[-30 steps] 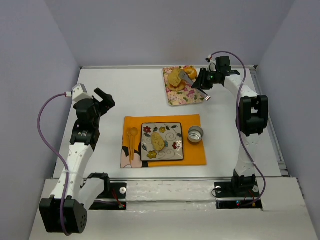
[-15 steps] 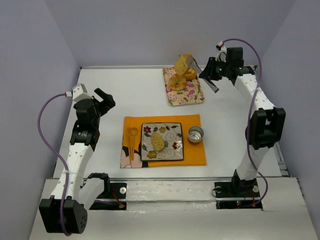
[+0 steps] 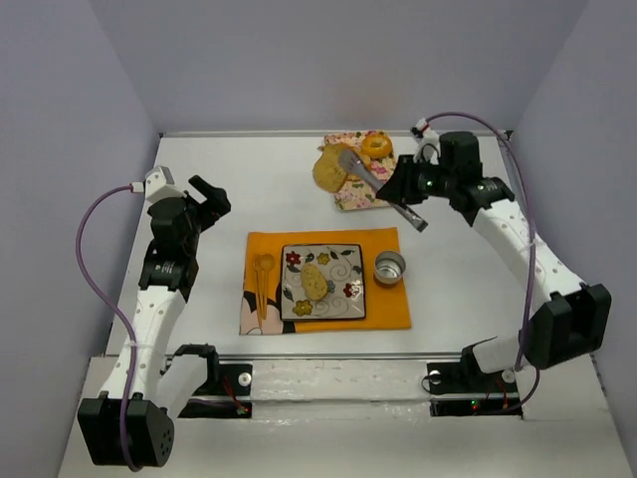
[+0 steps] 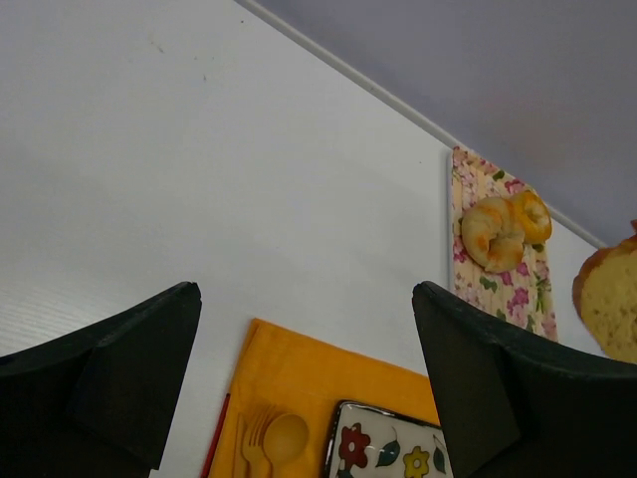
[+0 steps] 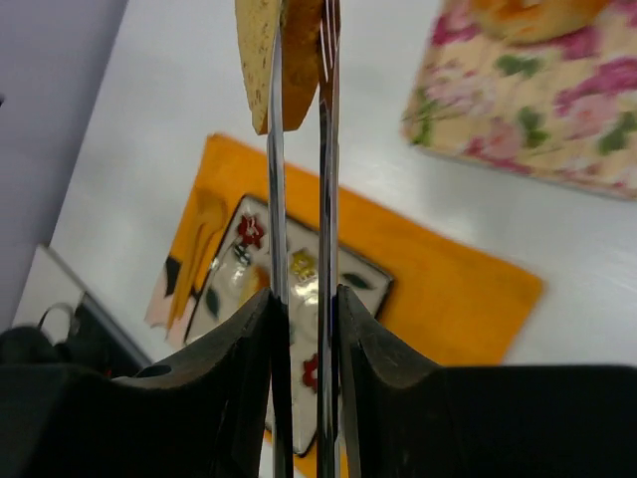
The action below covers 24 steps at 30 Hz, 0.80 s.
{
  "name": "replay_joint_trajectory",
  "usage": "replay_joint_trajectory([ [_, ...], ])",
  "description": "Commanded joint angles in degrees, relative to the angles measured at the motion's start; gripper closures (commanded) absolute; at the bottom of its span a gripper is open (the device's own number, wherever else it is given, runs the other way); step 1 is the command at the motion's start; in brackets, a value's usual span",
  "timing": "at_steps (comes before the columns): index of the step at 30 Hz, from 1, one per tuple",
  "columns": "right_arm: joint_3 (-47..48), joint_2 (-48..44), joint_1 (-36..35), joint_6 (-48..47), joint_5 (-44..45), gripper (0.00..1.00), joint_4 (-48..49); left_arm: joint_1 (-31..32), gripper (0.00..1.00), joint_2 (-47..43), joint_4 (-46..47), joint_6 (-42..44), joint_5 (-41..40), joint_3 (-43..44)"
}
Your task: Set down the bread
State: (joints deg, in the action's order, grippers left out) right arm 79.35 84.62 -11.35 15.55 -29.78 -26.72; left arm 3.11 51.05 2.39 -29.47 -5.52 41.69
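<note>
The small oval bread slice (image 3: 315, 281) (image 5: 253, 285) lies below the right gripper and toward the robot's base, so the right gripper will next move back and down to release with the tongs' tips over it.
My right gripper (image 3: 410, 187) (image 5: 304, 299) is shut on a pair of metal tongs (image 3: 370, 176) (image 5: 323, 179). The tongs clamp a larger tan bread slice (image 3: 326, 171) (image 5: 284, 60), held in the air just left of the floral cloth (image 3: 370, 194); it also shows at the right edge of the left wrist view (image 4: 612, 309). A small oval bread slice (image 3: 315, 281) lies on the flowered square plate (image 3: 343, 299) (image 5: 234, 274). My left gripper (image 3: 209, 194) (image 4: 304, 299) hangs open and empty over the table's left side, far from the plate.
An orange placemat (image 3: 383, 304) lies under the plate, with a wooden spoon and fork (image 3: 263, 279) on its left and a small metal cup (image 3: 389, 267) on its right. Golden ring pastries (image 3: 376, 144) (image 4: 495, 231) rest on the floral cloth at the back.
The right arm has lifted the tongs with the larger bread slice off the floral cloth and swung them left, past the cloth's edge. The left arm has not moved.
</note>
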Motion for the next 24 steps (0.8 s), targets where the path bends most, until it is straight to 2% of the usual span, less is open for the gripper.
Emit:
replay_joint_trajectory([
  [1,-6.82,-9.02,-12.01,4.12,-2.74,0.81,1.58,-0.21,0.01,-1.56,2.79,-0.23,1.39,0.41],
  [7,-14.83,-14.04,-20.54,6.77,-3.88,0.81,-1.83,-0.21,0.01,-1.92,3.32,-0.58,2.79,-0.03],
  [12,-17.56,-16.06,-21.16,5.38,1.21,0.81,-10.09,-0.21,0.01,-1.74,3.58,-0.67,3.41,-0.21],
  [17,-19.93,-15.02,-21.16,2.82,-10.96,0.80,-12.48,-0.21,0.01,-1.04,3.58,-0.58,3.32,0.06],
  [24,-19.50,-9.48,-21.16,0.80,-8.64,0.78,-14.94,-0.21,0.01,-0.77,3.67,-0.41,2.97,-0.03],
])
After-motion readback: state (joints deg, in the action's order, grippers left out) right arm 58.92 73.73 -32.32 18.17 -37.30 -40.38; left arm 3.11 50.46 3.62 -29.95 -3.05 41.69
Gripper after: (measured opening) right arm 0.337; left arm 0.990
